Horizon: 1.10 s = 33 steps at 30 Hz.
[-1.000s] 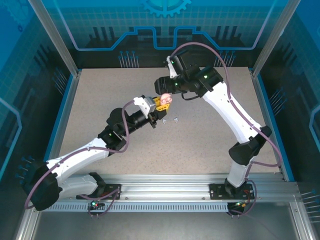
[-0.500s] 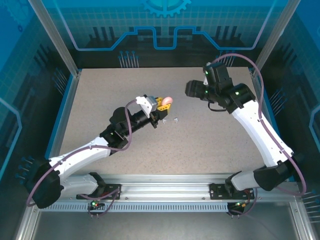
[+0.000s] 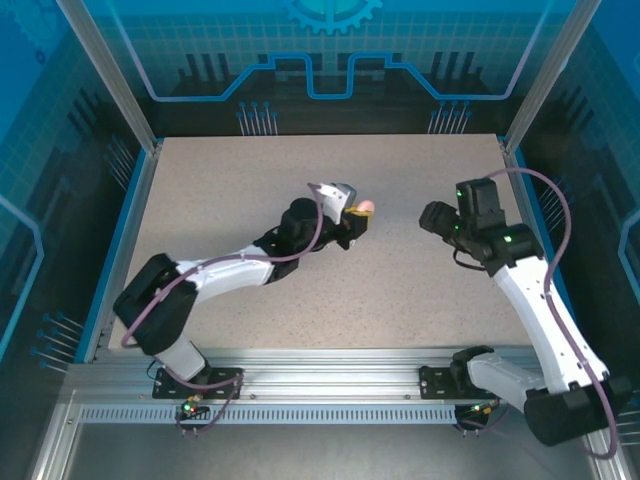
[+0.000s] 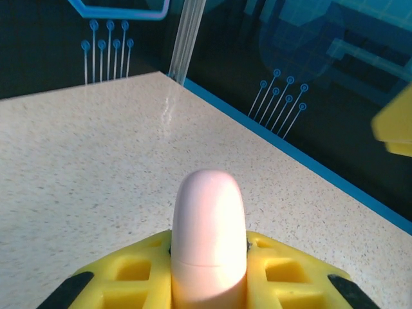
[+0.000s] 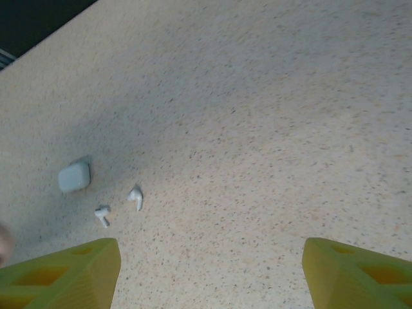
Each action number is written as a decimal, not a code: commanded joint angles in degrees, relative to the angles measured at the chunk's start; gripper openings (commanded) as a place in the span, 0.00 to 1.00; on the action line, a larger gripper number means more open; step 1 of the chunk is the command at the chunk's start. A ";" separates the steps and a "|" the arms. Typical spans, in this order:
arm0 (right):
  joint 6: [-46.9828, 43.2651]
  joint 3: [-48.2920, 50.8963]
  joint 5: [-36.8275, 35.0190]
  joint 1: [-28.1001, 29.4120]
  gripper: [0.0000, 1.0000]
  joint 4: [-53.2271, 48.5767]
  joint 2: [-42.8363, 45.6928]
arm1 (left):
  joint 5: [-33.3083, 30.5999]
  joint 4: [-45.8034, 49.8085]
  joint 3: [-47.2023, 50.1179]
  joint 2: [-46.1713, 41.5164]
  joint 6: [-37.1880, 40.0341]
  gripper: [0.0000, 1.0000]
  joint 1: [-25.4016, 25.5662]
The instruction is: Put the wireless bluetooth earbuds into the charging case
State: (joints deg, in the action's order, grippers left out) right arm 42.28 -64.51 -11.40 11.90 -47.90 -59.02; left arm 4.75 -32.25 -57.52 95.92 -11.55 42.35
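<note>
The tabletop by my right gripper is bare and empty. The pink object should go toward that spot next, carried by my left gripper, and be lowered there to release.
A closed pale pink charging case (image 4: 207, 238) stands upright between the yellow fingers of my left gripper (image 4: 207, 286), which is shut on it. From above, this case (image 3: 365, 207) is held over the middle of the table at the tip of my left gripper (image 3: 356, 213). Two glossy white earbuds (image 5: 135, 197) (image 5: 102, 214) lie loose on the table beside a small closed white case (image 5: 74, 177). My right gripper (image 5: 209, 277) hangs open above bare table to their right, and it sits right of centre (image 3: 430, 215) in the top view. The pinkish-tan earbuds are out of view.
The speckled table (image 3: 230, 180) is bordered by a blue edge strip (image 4: 309, 164) and aluminium frame posts (image 3: 110, 80). Dark blue patterned walls (image 3: 330, 60) enclose the far side. The left arm (image 3: 230, 270) stretches diagonally across the table's middle.
My right gripper has drawn back from the pink case to the right side. My left arm has swung the case to the right and further out over the table.
</note>
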 commanded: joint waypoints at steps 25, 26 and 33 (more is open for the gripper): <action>1.51 10.30 3.91 -9.92 0.76 0.86 7.08 | 7.02 52.71 -98.50 65.84 -25.60 0.00 2.32; 1.57 10.39 3.94 -9.93 0.76 1.03 7.08 | 6.97 55.73 -105.18 69.18 -26.11 0.00 2.30; 1.83 10.30 4.36 -10.06 0.76 1.14 7.08 | 7.24 58.83 -121.80 80.91 -35.61 0.00 1.13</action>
State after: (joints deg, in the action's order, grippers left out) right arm 43.55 -54.72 -7.90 2.83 -47.81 -52.60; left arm 10.41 21.45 -176.68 174.34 -42.24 44.07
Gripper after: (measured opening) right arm 0.756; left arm 0.223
